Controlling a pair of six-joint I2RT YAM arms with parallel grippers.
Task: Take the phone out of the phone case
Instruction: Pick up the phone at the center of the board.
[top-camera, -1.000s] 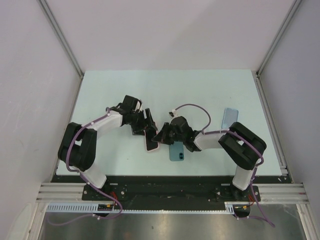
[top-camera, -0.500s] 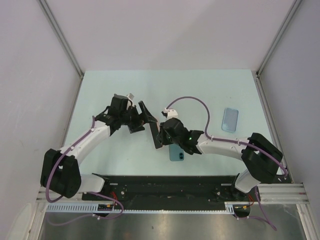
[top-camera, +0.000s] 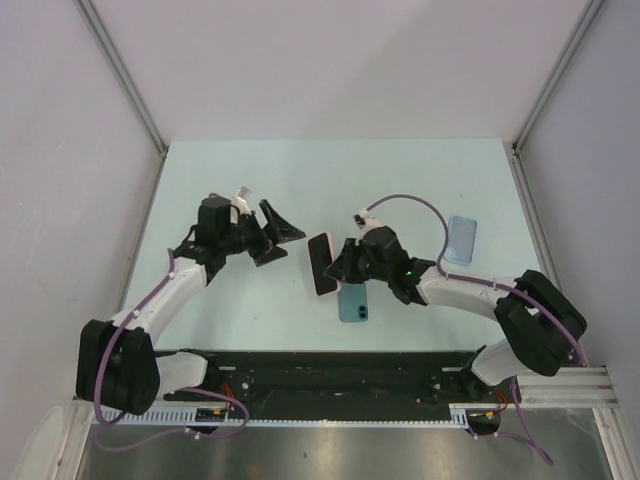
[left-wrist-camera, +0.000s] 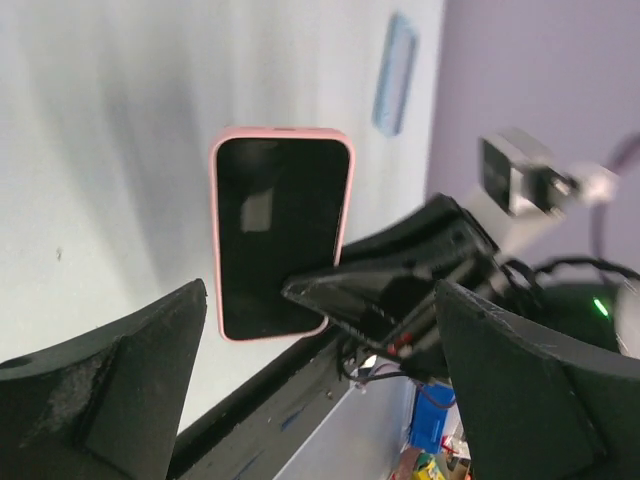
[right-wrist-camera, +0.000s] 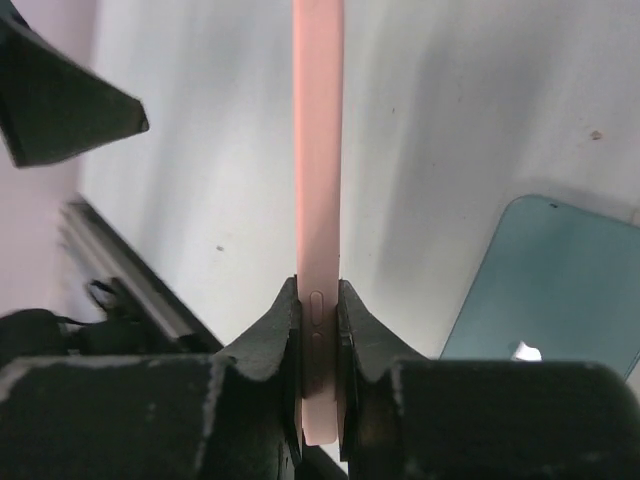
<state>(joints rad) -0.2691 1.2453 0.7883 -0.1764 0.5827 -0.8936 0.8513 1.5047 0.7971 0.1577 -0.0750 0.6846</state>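
Note:
I should move my open left gripper across onto the pink case's free edge and close it there, because that edge lies to its right in the top view.
A phone with a black screen sits in a pink case (top-camera: 322, 264). My right gripper (top-camera: 340, 266) is shut on the case's right long edge and holds it tilted above the table. In the right wrist view the fingers (right-wrist-camera: 282, 318) pinch the pink case (right-wrist-camera: 318, 150) by its side buttons. In the left wrist view the phone's screen (left-wrist-camera: 280, 235) faces me, with the right gripper (left-wrist-camera: 345, 298) at its right side. My left gripper (top-camera: 277, 231) is open and empty, a short way left of the phone; its fingers (left-wrist-camera: 110, 380) stand wide apart.
A teal phone (top-camera: 354, 302) lies flat on the table just below the held phone and also shows in the right wrist view (right-wrist-camera: 540, 285). A light blue case (top-camera: 461, 238) lies at the right and also shows in the left wrist view (left-wrist-camera: 397, 72). The black base rail (top-camera: 330, 365) runs along the near edge.
My left gripper has let go of the pink-cased phone and drawn back to the left, open. My right gripper keeps the phone and has shifted it slightly right.

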